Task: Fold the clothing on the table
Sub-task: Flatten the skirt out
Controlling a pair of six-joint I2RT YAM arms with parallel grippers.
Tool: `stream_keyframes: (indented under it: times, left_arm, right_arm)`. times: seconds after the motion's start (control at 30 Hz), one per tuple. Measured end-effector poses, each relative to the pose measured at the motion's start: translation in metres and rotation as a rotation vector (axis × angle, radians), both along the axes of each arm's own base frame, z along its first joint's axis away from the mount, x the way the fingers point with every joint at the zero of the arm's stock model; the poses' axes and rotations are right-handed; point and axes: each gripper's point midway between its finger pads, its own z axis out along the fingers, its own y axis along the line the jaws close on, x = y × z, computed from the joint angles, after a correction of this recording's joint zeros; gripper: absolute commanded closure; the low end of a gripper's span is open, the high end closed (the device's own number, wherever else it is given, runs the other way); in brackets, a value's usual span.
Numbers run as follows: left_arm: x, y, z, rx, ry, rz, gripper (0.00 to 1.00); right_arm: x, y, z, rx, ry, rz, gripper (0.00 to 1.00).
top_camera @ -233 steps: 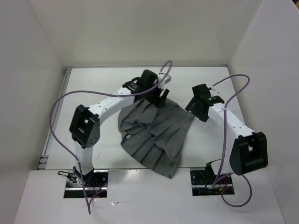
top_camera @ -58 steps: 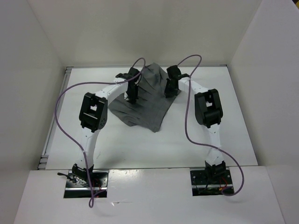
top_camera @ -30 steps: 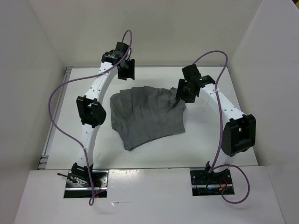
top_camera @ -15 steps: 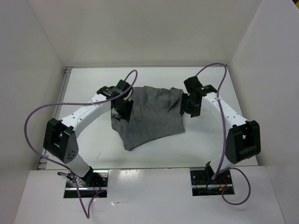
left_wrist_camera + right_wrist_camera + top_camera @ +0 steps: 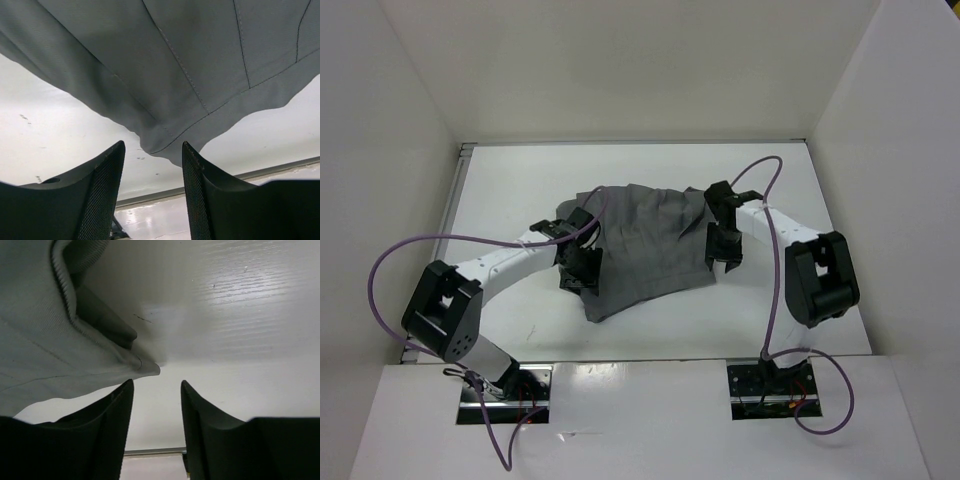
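My left gripper lowers its open fingers back around the tip of the garment's stitched near corner [image 5: 593,312] [image 5: 167,153] next and closes, since that corner lies below and back toward the base.
The clothing [image 5: 650,245] is a dark-grey garment lying in a folded heap on the middle of the white table [image 5: 510,185]. My left gripper [image 5: 582,264] hangs over its left edge, open and empty. In the left wrist view a stitched corner of the clothing [image 5: 165,75] lies just ahead of the left gripper [image 5: 153,146]. My right gripper [image 5: 723,246] stands at the garment's right edge, also open with nothing in it. In the right wrist view a hemmed corner of the clothing [image 5: 55,340] lies ahead and to the left of the right gripper [image 5: 157,383].
White upright walls [image 5: 390,150] close in the table on the left, back and right. Purple cables [image 5: 430,242] loop from both arms. The arm bases [image 5: 505,385] sit at the near edge. Bare tabletop lies on all sides of the garment.
Both grippers have moved toward the near edge along the garment's sides, the left one further. The garment lies much as it did half a second ago.
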Motion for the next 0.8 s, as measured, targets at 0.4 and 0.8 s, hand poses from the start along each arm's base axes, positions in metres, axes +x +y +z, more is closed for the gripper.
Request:
stream_keyframes:
  times: [0.4,0.8]
  left_arm:
    - [-0.004,-0.011,0.0,-0.067,0.0,0.001,0.43]
    - [-0.025,-0.013,-0.002,-0.133,0.04,0.008,0.43]
  right_arm:
    - [0.006,0.014,-0.036,0.057,0.045,0.04,0.6]
    - [0.011,0.043,-0.042,0.229,0.05,0.113,1.0]
